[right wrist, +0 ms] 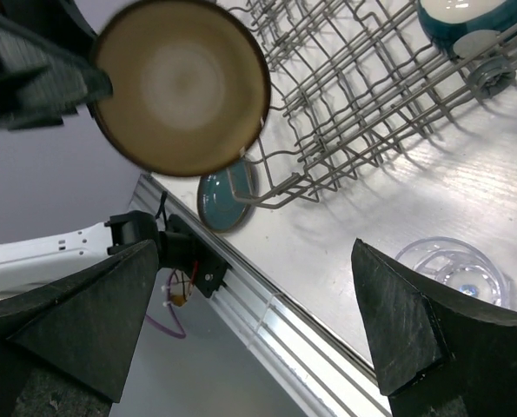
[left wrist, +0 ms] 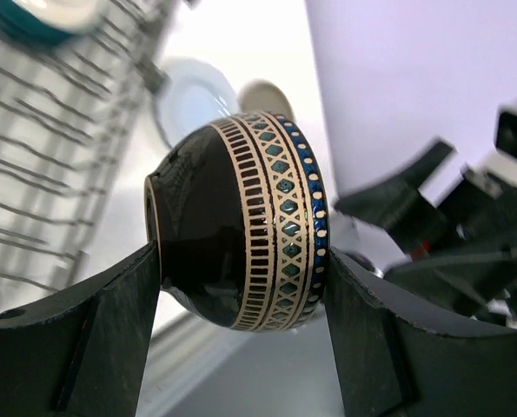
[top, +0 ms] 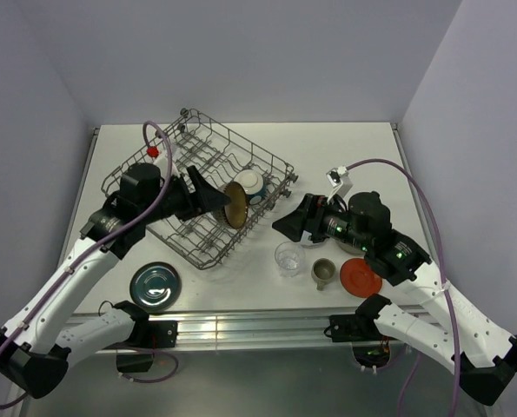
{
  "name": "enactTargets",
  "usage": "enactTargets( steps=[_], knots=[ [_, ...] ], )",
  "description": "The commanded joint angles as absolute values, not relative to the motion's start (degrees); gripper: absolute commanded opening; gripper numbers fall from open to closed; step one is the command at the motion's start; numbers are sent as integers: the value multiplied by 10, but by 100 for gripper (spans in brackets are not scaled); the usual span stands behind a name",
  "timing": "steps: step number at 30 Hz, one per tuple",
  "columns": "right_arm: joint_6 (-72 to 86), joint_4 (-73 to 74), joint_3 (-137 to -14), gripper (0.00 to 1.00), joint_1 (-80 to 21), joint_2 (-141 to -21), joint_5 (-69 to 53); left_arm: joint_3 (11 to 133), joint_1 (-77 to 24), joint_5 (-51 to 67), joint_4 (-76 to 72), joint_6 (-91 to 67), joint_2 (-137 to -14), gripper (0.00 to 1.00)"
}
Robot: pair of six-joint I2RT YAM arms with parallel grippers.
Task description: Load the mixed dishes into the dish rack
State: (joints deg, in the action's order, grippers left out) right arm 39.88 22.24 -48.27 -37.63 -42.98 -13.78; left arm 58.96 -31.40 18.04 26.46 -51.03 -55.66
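Observation:
My left gripper is next to carry the brown bowl [top: 236, 204] outward to the rack's empty wires by the rack's far corner, then lower it and let it go, because the cream bowl is close by.
My left gripper [top: 219, 201] is shut on the brown bowl [top: 236, 204], holding it on edge over the right side of the grey wire dish rack [top: 188, 174]. In the left wrist view the fingers clamp the patterned bowl [left wrist: 241, 217] from both sides. A cream bowl with a teal band [top: 251, 184] sits in the rack. My right gripper [top: 284, 224] is open and empty, just right of the rack. On the table stand the clear glass [top: 288, 258], grey mug [top: 323, 274], red-orange saucer [top: 361, 276] and dark teal dish [top: 155, 287]. A pale blue plate shows in the left wrist view.
The right wrist view shows the bowl's tan inside [right wrist: 182, 82], the rack's corner [right wrist: 345, 95], the teal dish [right wrist: 223, 200] and the glass [right wrist: 454, 269]. A metal rail [top: 241, 326] runs along the table's near edge. Walls close in the left, back and right.

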Motion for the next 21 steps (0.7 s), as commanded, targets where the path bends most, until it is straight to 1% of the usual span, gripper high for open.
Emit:
enactTargets(
  steps=[1, 8, 18, 21],
  knots=[
    [386, 221, -474, 100, -374, -417, -123, 662, -291, 124, 286, -448, -572, 0],
    [379, 222, -454, 100, -362, -413, -127, 736, -259, 19, 348, -391, -654, 0],
    [360, 214, -432, 100, -332, -425, -150, 794, -179, 29, 348, -355, -759, 0],
    [357, 207, -424, 100, -329, -431, -158, 820, -167, 7, 353, -348, -795, 0]
  ],
)
